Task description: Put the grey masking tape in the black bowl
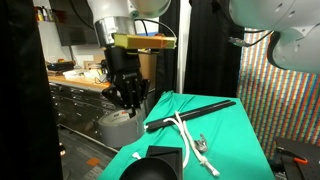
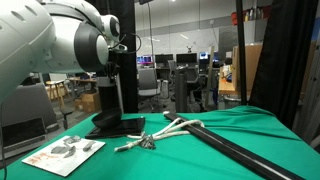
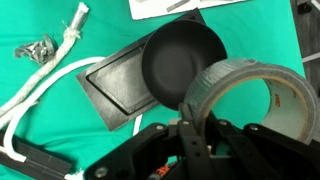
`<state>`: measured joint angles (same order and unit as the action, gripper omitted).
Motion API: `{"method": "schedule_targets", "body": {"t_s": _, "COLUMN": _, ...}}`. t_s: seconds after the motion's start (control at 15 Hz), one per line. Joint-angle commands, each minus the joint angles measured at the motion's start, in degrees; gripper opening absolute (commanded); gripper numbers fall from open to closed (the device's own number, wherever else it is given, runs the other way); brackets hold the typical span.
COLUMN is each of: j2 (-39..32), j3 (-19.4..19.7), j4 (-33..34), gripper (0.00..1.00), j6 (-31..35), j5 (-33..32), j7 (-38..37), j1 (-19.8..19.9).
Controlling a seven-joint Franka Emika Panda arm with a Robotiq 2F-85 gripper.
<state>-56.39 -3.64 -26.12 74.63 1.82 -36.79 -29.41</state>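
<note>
My gripper should move toward the open middle of the black bowl and go down over it to let go of the tape (image 3: 215, 82). The tape is hanging high and off to one side.
In the wrist view my gripper (image 3: 193, 128) is shut on the grey duct tape (image 3: 215, 82). One finger is inside the roll's hole and one outside, and the roll is held flat in the air, its hole facing up. The black bowl (image 3: 183, 60) lies below, just beyond the roll, and rests on a black flat tray (image 3: 112, 88). In an exterior view the gripper (image 1: 128, 97) hangs above the bowl (image 1: 150, 170) at the table's near end. In an exterior view the gripper (image 2: 117, 75) is above the dark bowl and tray (image 2: 115, 126); the tape can be made out there.
A white rope (image 3: 30, 92) (image 1: 186, 135) (image 2: 172, 127) and a long black stick (image 1: 197, 109) (image 2: 236, 151) lie on the green cloth (image 3: 40, 20). A crumpled silver piece (image 3: 40, 50) sits near the rope's end. A white flat piece (image 2: 62, 155) (image 3: 160, 8) lies beyond the bowl.
</note>
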Motion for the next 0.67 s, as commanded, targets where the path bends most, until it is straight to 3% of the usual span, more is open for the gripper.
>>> {"method": "schedule_targets", "body": {"t_s": 0.0, "j2": -2.2, "j3": -1.3, "j4": 1.1, "gripper": 0.07, "j6": 0.3, "j5": 2.1, "j7": -0.9, "j1": 1.7}}
{"method": "schedule_targets", "body": {"t_s": 0.6, "j2": -4.8, "j3": -1.2, "j4": 1.4, "gripper": 0.07, "j6": -0.3, "j5": 2.9, "j7": -2.2, "j1": 2.9}}
